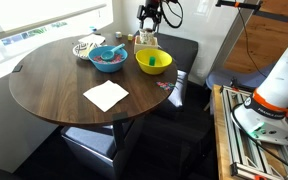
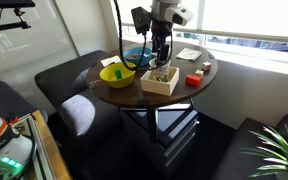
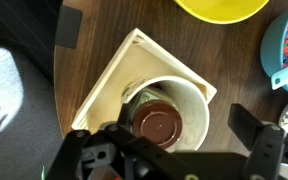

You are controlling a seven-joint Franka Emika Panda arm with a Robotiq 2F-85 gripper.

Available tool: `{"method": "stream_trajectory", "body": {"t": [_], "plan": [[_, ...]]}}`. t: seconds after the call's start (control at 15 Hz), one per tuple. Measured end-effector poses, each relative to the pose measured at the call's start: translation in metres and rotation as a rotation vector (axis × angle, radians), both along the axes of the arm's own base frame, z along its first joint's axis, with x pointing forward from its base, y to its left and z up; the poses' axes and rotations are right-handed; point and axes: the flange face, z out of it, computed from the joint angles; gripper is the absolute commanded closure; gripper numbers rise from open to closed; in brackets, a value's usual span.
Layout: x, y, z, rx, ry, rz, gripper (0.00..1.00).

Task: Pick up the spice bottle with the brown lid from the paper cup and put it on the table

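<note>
My gripper stays nearly in place over the cup (image 3: 191, 98) next and draws its fingers together onto the lid (image 3: 157, 124) standing between them.
In the wrist view the spice bottle's brown lid (image 3: 156, 122) shows from above, standing inside the pale paper cup (image 3: 191, 98). The cup sits on a beige square tray (image 3: 112, 78) on the dark brown round table (image 3: 124, 20). My gripper (image 3: 179, 132) is open and hangs right over the cup. One finger is at the left next to the lid and the other is far to the right beyond the cup's rim. In both exterior views the gripper (image 1: 149, 22) (image 2: 162, 50) is above the tray (image 2: 160, 82) near the table's edge. The bottle's body is partly visible.
A yellow bowl (image 1: 153, 62) (image 2: 116, 73) stands beside the tray. A blue bowl (image 1: 107, 58) with coloured bits and a white napkin (image 1: 105, 95) lie further along the table (image 1: 49, 80). A small red object (image 2: 193, 79) lies past the tray. Dark seats surround the table.
</note>
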Motion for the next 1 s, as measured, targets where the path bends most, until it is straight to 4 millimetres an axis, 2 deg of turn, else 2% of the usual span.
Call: {"method": "stream_trajectory", "body": {"t": [0.27, 0.4, 0.47, 0.53, 0.6, 0.73, 0.8, 0.93, 1.0], "plan": [[0.001, 0.000, -0.001, -0.001, 0.000, -0.003, 0.07], [0.001, 0.000, -0.002, -0.002, 0.002, -0.010, 0.16], [0.001, 0.000, -0.003, -0.002, 0.003, -0.013, 0.24], [0.002, 0.000, -0.004, -0.001, 0.006, -0.016, 0.25], [0.002, 0.000, -0.006, -0.001, 0.008, -0.017, 0.30], [0.003, 0.000, -0.011, -0.001, 0.012, -0.020, 0.27], [0.004, 0.000, -0.012, -0.004, 0.010, -0.022, 0.33], [0.005, 0.000, -0.011, -0.011, -0.001, -0.027, 0.31], [0.006, -0.001, -0.011, -0.014, -0.005, -0.030, 0.24]]}}
